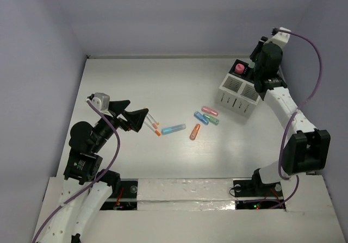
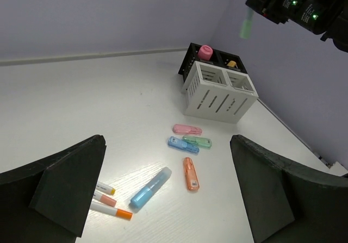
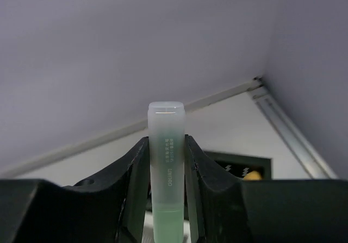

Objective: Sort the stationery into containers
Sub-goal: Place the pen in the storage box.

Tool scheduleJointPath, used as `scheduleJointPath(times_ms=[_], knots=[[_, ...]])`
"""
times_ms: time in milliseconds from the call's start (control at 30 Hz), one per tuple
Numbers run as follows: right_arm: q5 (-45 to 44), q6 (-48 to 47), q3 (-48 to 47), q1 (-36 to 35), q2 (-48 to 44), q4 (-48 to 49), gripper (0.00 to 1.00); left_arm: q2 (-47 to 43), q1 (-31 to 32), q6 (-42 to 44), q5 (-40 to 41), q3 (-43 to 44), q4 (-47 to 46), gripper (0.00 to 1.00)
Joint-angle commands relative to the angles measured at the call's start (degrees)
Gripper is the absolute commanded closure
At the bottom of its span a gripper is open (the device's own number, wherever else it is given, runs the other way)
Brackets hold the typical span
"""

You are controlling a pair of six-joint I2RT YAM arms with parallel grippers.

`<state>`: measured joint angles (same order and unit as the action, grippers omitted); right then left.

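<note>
The right gripper moves down toward the right in the wrist view, over the yellow piece's black section [image 3: 247,173], next. It then releases the highlighter [image 3: 166,167], which still hangs high to one side.
My right gripper [image 3: 166,144] is shut on a pale green highlighter [image 3: 166,167], which it holds upright in the air above the containers; the same green highlighter [image 2: 247,21] shows in the left wrist view. The white slatted organizer [image 1: 238,94] [image 2: 220,93] has a black section [image 3: 236,166] behind it, with a pink cylinder [image 1: 239,68] [image 2: 205,51] and a yellow piece [image 2: 232,64] inside. On the table lie pink [image 1: 210,111], green [image 1: 213,119], small blue [image 1: 202,118], orange [image 1: 194,131] and long blue [image 1: 174,129] capsules and white sticks [image 1: 154,125]. My left gripper [image 1: 138,118] [image 2: 167,141] hovers open over them.
Purple walls close the table on the left, back and right. The organizer stands near the right wall, close to the table's back right corner [image 3: 255,81]. The right arm's elbow [image 1: 304,150] hangs over the table's right side.
</note>
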<state>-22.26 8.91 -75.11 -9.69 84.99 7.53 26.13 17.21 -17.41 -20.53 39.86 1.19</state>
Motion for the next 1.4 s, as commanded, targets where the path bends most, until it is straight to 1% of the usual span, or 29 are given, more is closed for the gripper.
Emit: scheduleJointPath(times_ms=[0,100,167,300,500,933,1033,1100,1133,1167,1200,1233,1367], knots=[[-7.34,2.88,2.16,2.91,1.66,10.39,0.78,-0.82,0.37,0.53,-0.03,0.31,-1.89,0.01],[-9.64,2.69,0.76,6.26,3.51,11.37,0.78,-0.99,0.89,0.71,0.14,0.48,-1.81,0.01],[-9.47,2.69,-0.47,9.33,5.97,11.19,0.77,-1.08,0.89,0.71,0.41,0.48,-1.72,0.01],[-8.24,3.05,-2.23,12.06,10.45,8.65,0.78,-1.26,1.42,0.8,0.41,0.57,-1.54,0.01],[-9.38,1.29,-0.04,12.07,13.18,10.49,0.77,-0.91,1.95,0.89,0.67,0.66,-1.54,0.01],[-9.47,1.37,-1.62,12.07,18.89,10.49,0.75,-0.29,1.95,0.97,0.76,0.66,-1.72,0.01],[-8.5,2.34,-1.09,12.07,18.81,10.31,0.68,-0.2,1.95,0.97,0.76,0.57,-1.72,0.01],[-7.98,2.78,-0.39,12.07,18.02,10.23,0.61,-0.11,1.95,0.97,0.67,0.57,-1.72,0.01],[-7.45,3.13,-0.21,12.07,17.5,10.05,0.56,-0.11,1.95,0.97,0.76,0.66,-1.72,0.01],[-6.49,4.18,-0.21,12.07,17.05,9.61,0.47,0.06,1.95,0.97,0.67,0.66,-1.72,0.01],[-5.61,4.62,-0.21,12.07,16.09,8.91,0.46,0.06,1.95,0.97,0.67,0.57,-1.72,0.01],[-4.9,5.24,-0.56,12.07,15.65,7.17,0.4,-0.03,1.95,0.97,0.58,0.57,-1.72,0.01],[-1.65,7.7,0.75,12.07,12.57,5.92,0.37,-0.29,1.95,0.97,0.67,0.66,-1.72,0.01]])
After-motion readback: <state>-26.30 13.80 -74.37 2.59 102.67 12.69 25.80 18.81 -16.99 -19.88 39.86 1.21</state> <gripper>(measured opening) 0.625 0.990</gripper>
